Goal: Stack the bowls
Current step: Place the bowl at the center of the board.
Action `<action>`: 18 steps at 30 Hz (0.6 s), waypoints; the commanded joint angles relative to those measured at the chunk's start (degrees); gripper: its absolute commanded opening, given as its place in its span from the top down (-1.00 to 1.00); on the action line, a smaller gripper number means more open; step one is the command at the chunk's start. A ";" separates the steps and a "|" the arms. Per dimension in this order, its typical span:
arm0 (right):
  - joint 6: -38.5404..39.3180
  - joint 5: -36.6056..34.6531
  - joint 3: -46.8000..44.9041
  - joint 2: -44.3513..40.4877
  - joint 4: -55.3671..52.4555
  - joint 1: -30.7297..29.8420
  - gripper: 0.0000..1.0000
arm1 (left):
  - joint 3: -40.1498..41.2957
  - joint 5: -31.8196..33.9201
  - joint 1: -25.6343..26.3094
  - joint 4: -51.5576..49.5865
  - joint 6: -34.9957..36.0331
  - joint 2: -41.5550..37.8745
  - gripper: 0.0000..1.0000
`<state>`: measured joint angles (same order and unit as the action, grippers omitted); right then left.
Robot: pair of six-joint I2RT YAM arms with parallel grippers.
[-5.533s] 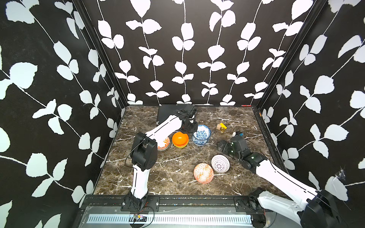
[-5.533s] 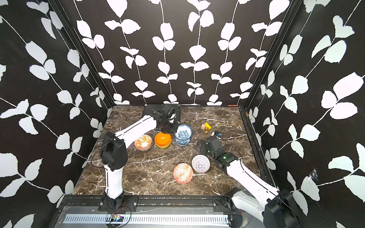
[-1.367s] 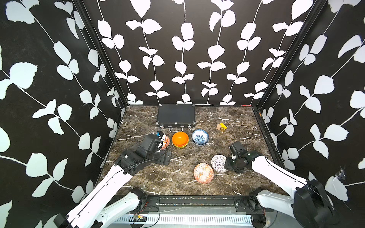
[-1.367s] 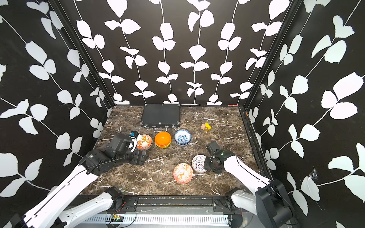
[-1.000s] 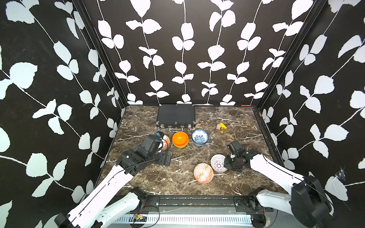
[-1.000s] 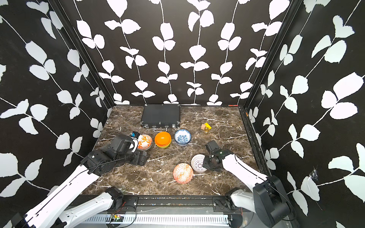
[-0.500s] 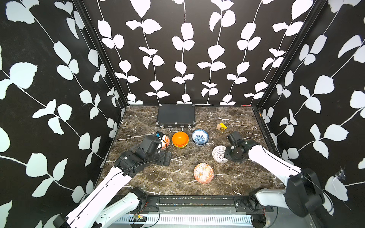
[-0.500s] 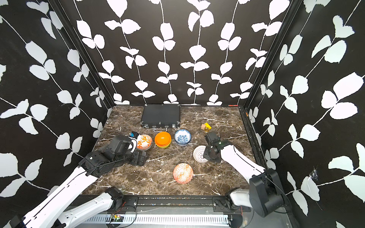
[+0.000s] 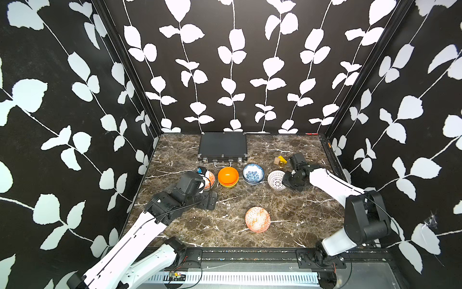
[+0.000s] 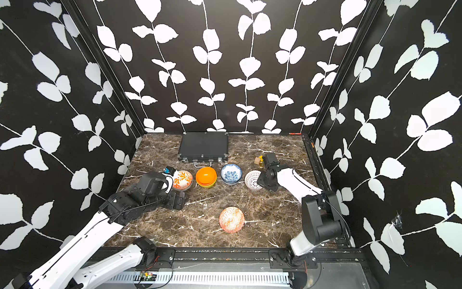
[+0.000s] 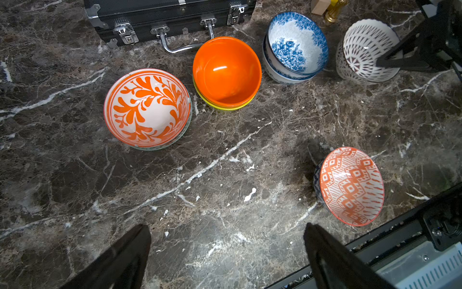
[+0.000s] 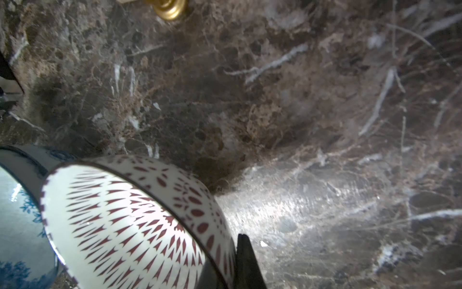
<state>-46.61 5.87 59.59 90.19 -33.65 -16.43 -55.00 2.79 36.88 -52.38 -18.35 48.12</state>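
My right gripper holds the dotted bowl's rim and should lower and release it on the clear marble below and outward of it, beside the blue-floral bowls.
My right gripper point(image 12: 228, 262) is shut on the rim of the white purple-dotted bowl point(image 12: 130, 220), which is tilted just right of the two nested blue-floral bowls point(image 9: 253, 173). In both top views that gripper point(image 9: 285, 180) sits against the dotted bowl point(image 10: 253, 180). An orange bowl point(image 11: 226, 71) is nested in a yellow one. The orange-leaf bowl point(image 11: 147, 107) sits in a bowl with a grey-green rim. Alone near the front stands the orange-geometric bowl point(image 9: 257, 219). My left gripper point(image 11: 226, 227) hangs open over bare marble, in front of the leaf bowl.
A flat black case point(image 9: 222, 146) lies at the back wall, its handle close to the orange bowl. Small yellow and tan blocks point(image 9: 279, 160) sit behind my right gripper. The black front rail point(image 11: 400, 240) runs close to the geometric bowl.
My right gripper has carried the purple-dotted bowl from the front right towards the back, up beside the blue-floral bowls. The left arm has stayed still over the last second.
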 commanded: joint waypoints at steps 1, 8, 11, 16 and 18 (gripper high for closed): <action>0.54 1.68 2.52 0.99 3.05 0.40 1.00 | 0.67 0.98 0.13 0.42 0.55 -0.99 -0.97; 0.38 3.82 3.15 4.90 5.75 1.53 1.00 | 0.68 1.39 0.12 0.37 0.33 -0.93 -0.97; 0.30 4.01 3.16 5.70 6.26 1.72 1.00 | 0.66 1.58 0.19 0.35 0.33 -0.80 -0.97; 0.12 4.90 3.19 6.86 7.32 2.14 1.00 | 0.68 1.91 0.19 0.26 0.24 -0.92 -0.97; 0.19 4.94 3.50 7.23 7.41 2.18 1.00 | 0.69 1.93 0.19 0.19 0.22 -1.00 -0.97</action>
<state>-46.48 9.91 61.14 97.12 -28.58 -14.66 -55.00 3.99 36.88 -52.38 -18.37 47.90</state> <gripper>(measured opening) 0.095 0.986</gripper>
